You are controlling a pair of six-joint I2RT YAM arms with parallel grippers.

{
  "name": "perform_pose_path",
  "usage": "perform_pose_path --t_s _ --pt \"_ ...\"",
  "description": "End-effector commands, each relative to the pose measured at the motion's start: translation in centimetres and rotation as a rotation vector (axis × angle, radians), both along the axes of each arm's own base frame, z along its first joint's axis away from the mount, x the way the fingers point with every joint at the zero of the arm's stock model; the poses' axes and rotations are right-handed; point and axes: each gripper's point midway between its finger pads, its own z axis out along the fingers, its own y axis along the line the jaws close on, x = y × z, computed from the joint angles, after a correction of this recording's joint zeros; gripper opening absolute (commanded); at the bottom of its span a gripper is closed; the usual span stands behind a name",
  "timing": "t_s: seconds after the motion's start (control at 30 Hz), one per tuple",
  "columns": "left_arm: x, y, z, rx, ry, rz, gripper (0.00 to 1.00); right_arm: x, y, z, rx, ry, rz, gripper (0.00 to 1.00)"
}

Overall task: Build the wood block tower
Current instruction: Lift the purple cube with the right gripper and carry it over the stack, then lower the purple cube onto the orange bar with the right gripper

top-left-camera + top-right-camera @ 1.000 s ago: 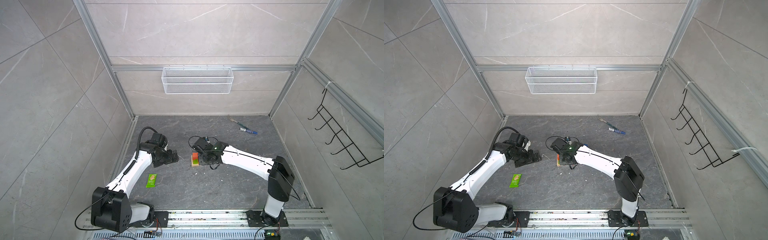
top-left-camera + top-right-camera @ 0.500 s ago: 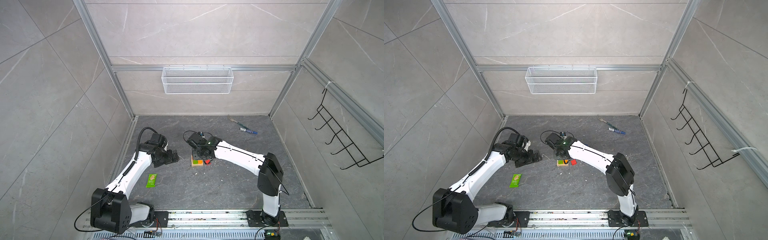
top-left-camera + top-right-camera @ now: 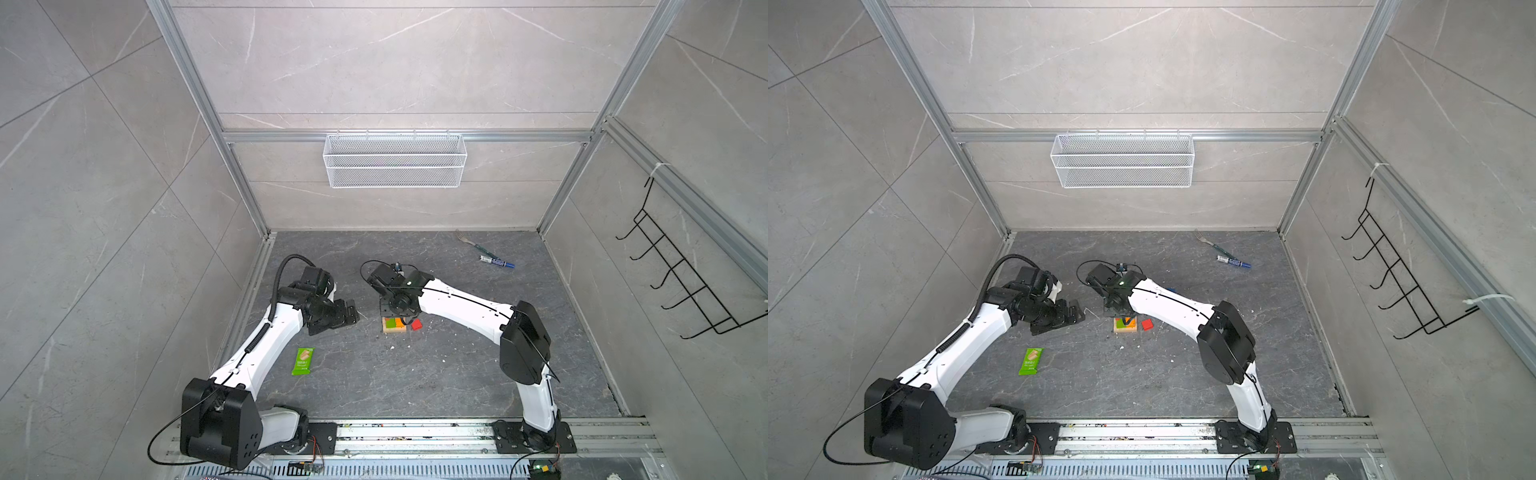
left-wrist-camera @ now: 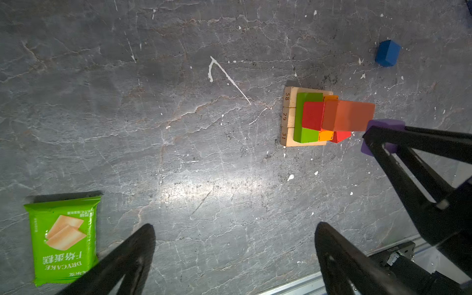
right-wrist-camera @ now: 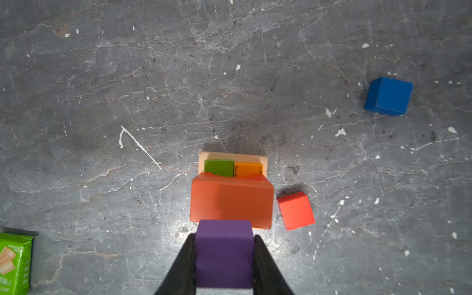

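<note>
My right gripper will move outward next, lower the purple cube (image 5: pixel 224 245) and let go of it on the bare top of the orange-red block (image 5: pixel 231 199), because that spot is below and outward.
The tower (image 3: pixel 394 324) (image 3: pixel 1125 324) stands mid-floor: a tan base (image 4: pixel 288 115) with green (image 5: pixel 219 167) and orange (image 5: pixel 248 169) bars, and on them a red block (image 4: pixel 313 115) and an orange-red block (image 5: pixel 231 199). My right gripper (image 5: pixel 224 252) (image 4: pixel 383 139) is shut on a purple cube (image 5: pixel 224 245) (image 4: pixel 385 125), held just over the tower's edge. A red cube (image 5: pixel 295 210) (image 3: pixel 417 324) lies beside the base. A blue cube (image 5: pixel 388 96) (image 4: pixel 387 53) lies farther off. My left gripper (image 4: pixel 233 227) (image 3: pixel 351 309) hovers open and empty to the tower's left.
A green snack wrapper (image 3: pixel 303 360) (image 4: pixel 62 237) lies on the floor near the left arm. A blue marker (image 3: pixel 496 262) and a fork (image 3: pixel 469 243) lie at the back right. A wire basket (image 3: pixel 395 160) hangs on the back wall, a hook rack (image 3: pixel 681 282) on the right wall.
The right arm has swung a little left and back over the tower, still holding the purple cube, so the red cube beside the base now shows. The left arm has stayed put.
</note>
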Motion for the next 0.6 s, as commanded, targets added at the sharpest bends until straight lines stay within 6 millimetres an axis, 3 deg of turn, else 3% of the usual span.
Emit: perform_pose_path --t_s 0.0,0.57 --pt "0.0 -0.2 0.8 -0.027 -0.025 -0.002 0.99 0.6 -0.2 -0.4 -0.015 0.001 -0.025 0.01" --pt "-0.1 -0.2 0.7 -0.028 -0.022 -0.003 0.99 1.2 0.0 -1.6 -0.034 0.008 -0.022 0.02"
